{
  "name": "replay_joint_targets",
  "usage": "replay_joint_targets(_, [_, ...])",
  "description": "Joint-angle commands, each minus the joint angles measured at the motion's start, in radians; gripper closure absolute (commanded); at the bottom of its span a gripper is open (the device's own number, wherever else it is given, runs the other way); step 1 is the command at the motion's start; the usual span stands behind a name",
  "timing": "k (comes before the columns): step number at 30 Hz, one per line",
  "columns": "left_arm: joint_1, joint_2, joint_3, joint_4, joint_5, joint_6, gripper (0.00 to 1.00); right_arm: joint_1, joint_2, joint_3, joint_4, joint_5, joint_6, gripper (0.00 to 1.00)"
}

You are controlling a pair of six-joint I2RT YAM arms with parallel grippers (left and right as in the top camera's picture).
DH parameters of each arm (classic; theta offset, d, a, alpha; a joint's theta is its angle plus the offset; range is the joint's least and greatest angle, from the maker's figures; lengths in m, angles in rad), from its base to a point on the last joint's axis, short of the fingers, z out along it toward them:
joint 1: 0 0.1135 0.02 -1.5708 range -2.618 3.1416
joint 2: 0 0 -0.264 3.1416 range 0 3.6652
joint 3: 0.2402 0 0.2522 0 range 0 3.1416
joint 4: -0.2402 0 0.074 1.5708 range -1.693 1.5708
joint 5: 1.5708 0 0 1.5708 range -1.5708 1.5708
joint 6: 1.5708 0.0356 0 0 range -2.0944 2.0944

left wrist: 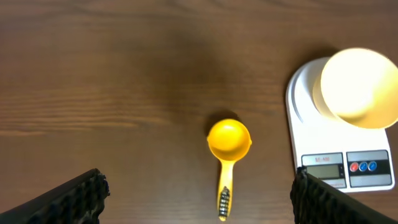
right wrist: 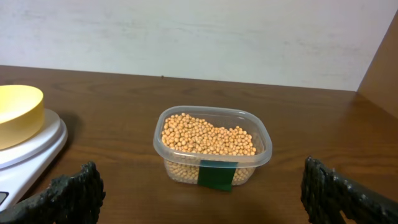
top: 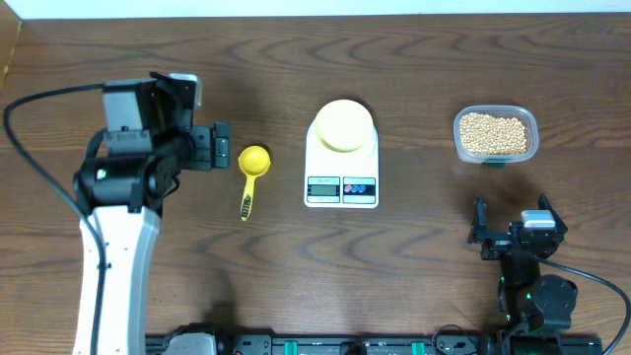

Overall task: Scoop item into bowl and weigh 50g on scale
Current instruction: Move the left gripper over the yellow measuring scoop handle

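Next I will move my left gripper down and to the right in the overhead view, onto the scoop's handle beside its cup, as this slim part fits between open fingers.
The beige beans (top: pixel 495 133) fill a clear plastic tub at the right; they also show in the right wrist view (right wrist: pixel 208 135). The pale yellow bowl (top: pixel 343 124) stands empty on the white scale (top: pixel 341 182) at the centre, also in the left wrist view as bowl (left wrist: pixel 360 87) and scale (left wrist: pixel 311 134). A bright yellow scoop (top: pixel 252 163) lies left of the scale, handle toward the front (left wrist: pixel 229 140). My left gripper (top: pixel 219 146) is open and empty, high up and to the left of the scoop (left wrist: pixel 199 190). My right gripper (top: pixel 511 225) is open and empty, in front of the tub (right wrist: pixel 202 202).
The tub (right wrist: pixel 261 155) has a green tape patch on its near wall. A white wall runs along the table's far edge. The bowl (right wrist: pixel 15 112) and scale (right wrist: pixel 37 146) show at the left in the right wrist view.
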Motion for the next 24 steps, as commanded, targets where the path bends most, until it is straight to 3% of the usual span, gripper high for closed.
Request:
replay_joint_targets(1, [0.002, 0.048, 0.015, -0.013, 0.043, -0.027, 0.04, -0.007, -0.005, -0.002, -0.005, -0.002, -0.01, 0.01])
replay_joint_targets(11, [-0.007, 0.248, 0.015, -0.149, 0.145, -0.125, 0.04, -0.007, -0.005, -0.002, -0.005, -0.003, -0.01, 0.01])
replay_joint_targets(24, [-0.021, 0.529, -0.003, -0.181, 0.148, -0.108, 0.02, -0.007, -0.005, -0.002, -0.005, -0.003, -0.01, 0.01])
